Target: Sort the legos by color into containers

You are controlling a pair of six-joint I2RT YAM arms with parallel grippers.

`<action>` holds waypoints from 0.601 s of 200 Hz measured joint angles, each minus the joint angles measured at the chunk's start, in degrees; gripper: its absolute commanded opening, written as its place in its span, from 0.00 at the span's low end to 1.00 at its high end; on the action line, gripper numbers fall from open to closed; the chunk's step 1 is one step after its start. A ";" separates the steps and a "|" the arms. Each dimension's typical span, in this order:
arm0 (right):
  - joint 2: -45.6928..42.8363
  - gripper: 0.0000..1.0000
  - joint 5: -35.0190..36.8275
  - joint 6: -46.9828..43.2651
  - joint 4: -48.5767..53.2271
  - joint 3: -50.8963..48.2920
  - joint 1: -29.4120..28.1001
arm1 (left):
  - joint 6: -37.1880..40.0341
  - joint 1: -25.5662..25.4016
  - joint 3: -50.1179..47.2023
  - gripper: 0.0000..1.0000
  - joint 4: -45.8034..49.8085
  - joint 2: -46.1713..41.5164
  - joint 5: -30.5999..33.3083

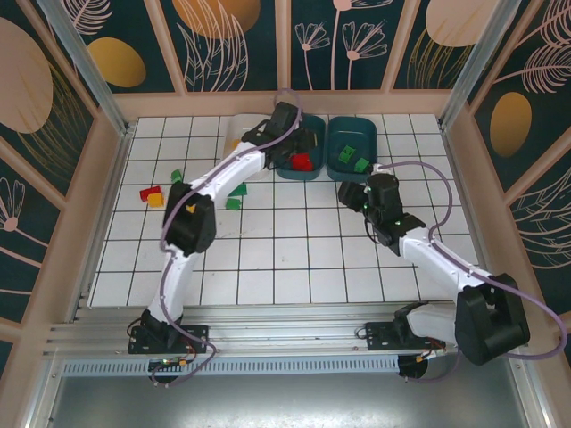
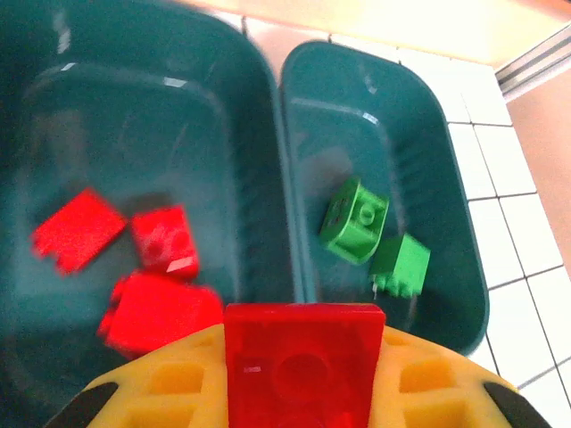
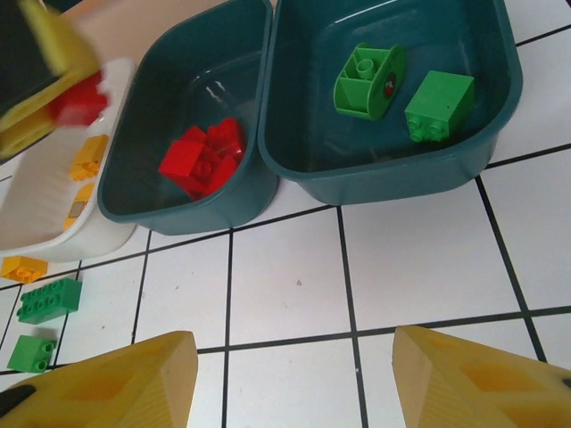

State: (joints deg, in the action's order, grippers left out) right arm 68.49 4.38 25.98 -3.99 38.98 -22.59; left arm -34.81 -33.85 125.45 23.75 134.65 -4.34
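The red legos in the teal container (image 1: pixel 302 162) (image 2: pixel 165 303) lie below my left gripper, so it will lower toward them next and release the red lego among its own color.
My left gripper (image 2: pixel 303 379) is shut on a red lego (image 2: pixel 303 361) and hangs over the left teal container (image 2: pixel 125 116), where three red legos (image 2: pixel 156 267) lie. The right teal container (image 2: pixel 379 116) holds two green legos (image 2: pixel 355 218). From above, the left gripper (image 1: pixel 284 132) sits at the back over the red bin (image 1: pixel 312 143), partly covering the white container (image 1: pixel 239 129). My right gripper (image 1: pixel 353 193) is open above bare tile in front of the green bin (image 1: pixel 337 134); its fingers (image 3: pixel 116 383) have nothing between them. The white container (image 3: pixel 40 209) holds yellow legos (image 3: pixel 89 156).
Loose legos lie on the tiled table left of the arms: red (image 1: pixel 148 192), yellow (image 1: pixel 157 201), green (image 1: pixel 177 176), and two more green ones (image 1: pixel 236 191). Green (image 3: pixel 49 300) and yellow (image 3: pixel 22 267) bricks lie in front of the white bin. Wooden walls ring the table.
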 measured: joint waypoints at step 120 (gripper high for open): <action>-1.20 0.61 -1.44 0.13 4.68 -0.04 0.22 | 1.11 4.20 7.87 0.64 1.99 8.90 -7.15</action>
State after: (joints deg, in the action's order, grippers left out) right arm 67.29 2.94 26.11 0.69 38.94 -22.37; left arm -33.69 -29.65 133.32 25.74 143.55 -11.49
